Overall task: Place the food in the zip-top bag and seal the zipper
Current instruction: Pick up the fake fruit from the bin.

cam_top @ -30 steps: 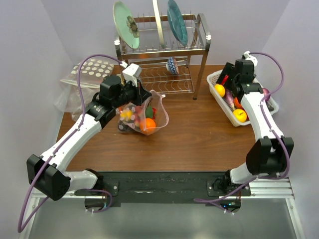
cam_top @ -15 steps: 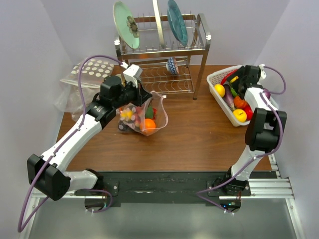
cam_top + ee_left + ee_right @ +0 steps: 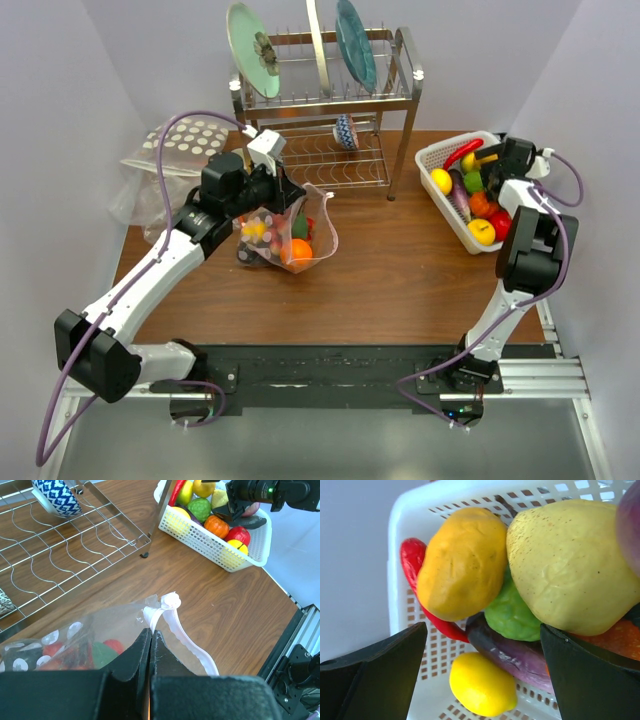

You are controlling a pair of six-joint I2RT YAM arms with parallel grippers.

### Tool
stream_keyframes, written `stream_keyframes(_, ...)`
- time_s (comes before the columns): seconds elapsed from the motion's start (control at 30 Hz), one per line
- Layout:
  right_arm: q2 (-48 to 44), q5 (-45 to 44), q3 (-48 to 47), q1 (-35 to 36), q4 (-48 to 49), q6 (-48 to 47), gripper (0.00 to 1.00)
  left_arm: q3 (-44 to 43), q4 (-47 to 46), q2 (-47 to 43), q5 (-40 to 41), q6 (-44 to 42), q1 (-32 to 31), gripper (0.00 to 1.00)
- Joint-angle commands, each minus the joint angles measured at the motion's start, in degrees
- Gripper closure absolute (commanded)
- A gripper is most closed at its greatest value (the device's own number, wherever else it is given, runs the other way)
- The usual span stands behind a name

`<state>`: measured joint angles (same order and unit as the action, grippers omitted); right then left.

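The orange-yellow fruit (image 3: pixel 487 159) (image 3: pixel 462 562) lies on top of the pile beyond the open fingers, so the robot's right gripper will swing outward, turn, and close around the fruit's sides.
My left gripper (image 3: pixel 287 196) (image 3: pixel 150 632) is shut on the mouth edge of the see-through zip-top bag (image 3: pixel 292 240) (image 3: pixel 107 630), holding it up above the table. The white zipper (image 3: pixel 186 641) curls away to the right of the fingertips. Orange, yellow, green and red food (image 3: pixel 290 243) lies inside the bag. My right gripper (image 3: pixel 488 170) (image 3: pixel 485 670) hangs open low over the white basket (image 3: pixel 432 152) (image 3: pixel 420 510). Between its fingers lie a yellow lemon (image 3: pixel 482 685) and a purple aubergine (image 3: pixel 512 655). An orange-yellow fruit (image 3: pixel 462 562), a pale yellow one (image 3: pixel 570 565) and a green one (image 3: pixel 510 615) are piled above.
A metal dish rack (image 3: pixel 325 110) with plates and a patterned bowl (image 3: pixel 54 497) stands at the back centre. A polka-dot bag (image 3: pixel 180 145) lies at the back left. The basket sits at the table's right edge, with a red chilli (image 3: pixel 460 153) on top.
The right arm has lowered its wrist toward the food in the basket, with its jaws a little wider. The left arm and bag have not moved.
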<state>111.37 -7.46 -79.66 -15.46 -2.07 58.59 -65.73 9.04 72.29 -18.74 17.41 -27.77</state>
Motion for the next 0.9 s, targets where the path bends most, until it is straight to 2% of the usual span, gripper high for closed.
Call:
stream_keyframes(0.0,1.48,-6.33,-4.80,0.00,0.57,3.37,0.01,-0.27,-3.68,-0.84,-1.03,0.52,0.17,1.00)
stream_keyframes(0.33,6.84,-8.27,-11.04,-0.18,-0.13,4.52,0.03,-0.18,-3.59,-0.84,-0.51,0.26,0.17,1.00)
stream_keyframes(0.5,6.40,-8.97,-12.01,-0.18,0.48,3.99,0.06,-0.18,-3.41,-0.66,-0.16,0.26,0.17,1.00)
stream_keyframes(0.67,4.12,-8.97,-12.10,0.34,0.14,-1.01,0.06,-0.18,-3.50,-0.66,-0.15,0.17,0.17,1.00)
stream_keyframes(0.87,3.59,-15.38,-18.24,2.89,-6.54,-14.45,0.03,-0.18,-3.41,-0.40,-0.59,0.34,0.17,1.00)
